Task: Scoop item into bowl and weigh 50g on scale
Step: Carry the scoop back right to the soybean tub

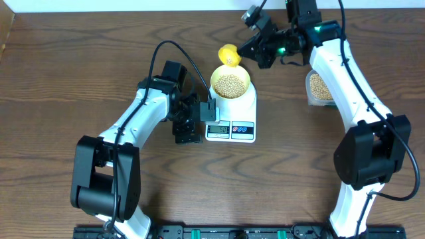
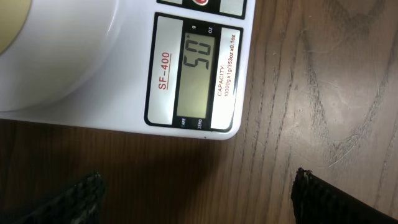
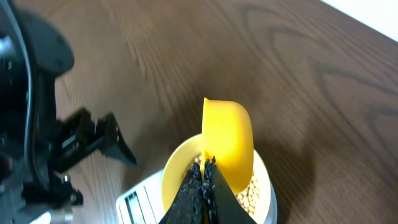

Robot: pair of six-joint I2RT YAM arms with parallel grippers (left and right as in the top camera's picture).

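Observation:
The tub's beans lie below my right gripper and to its right in the overhead view, with the target weight displayed. So it swings across, lowers and releases the scoop (image 1: 229, 55) next.
The white scale (image 1: 230, 131) stands mid-table with the pale yellow-green bowl (image 1: 230, 83) on it, filled with beige beans (image 1: 230, 83). My right gripper (image 1: 251, 50) is shut on the handle of a yellow scoop (image 1: 229, 55), held just behind and above the bowl. In the right wrist view the scoop (image 3: 229, 137) hangs tilted over the bowl's rim (image 3: 169, 177) and the beans (image 3: 255, 194), with the gripper (image 3: 205, 167) clamped on its handle. My left gripper (image 1: 198, 124) stands open at the scale's left side, holding nothing. Its wrist view shows the display (image 2: 199, 74) reading 50.
A clear tub (image 1: 320, 86) of beans sits at the right, partly hidden under my right arm. The left arm's cable arcs above the table left of the bowl. Bare wood lies in front of the scale.

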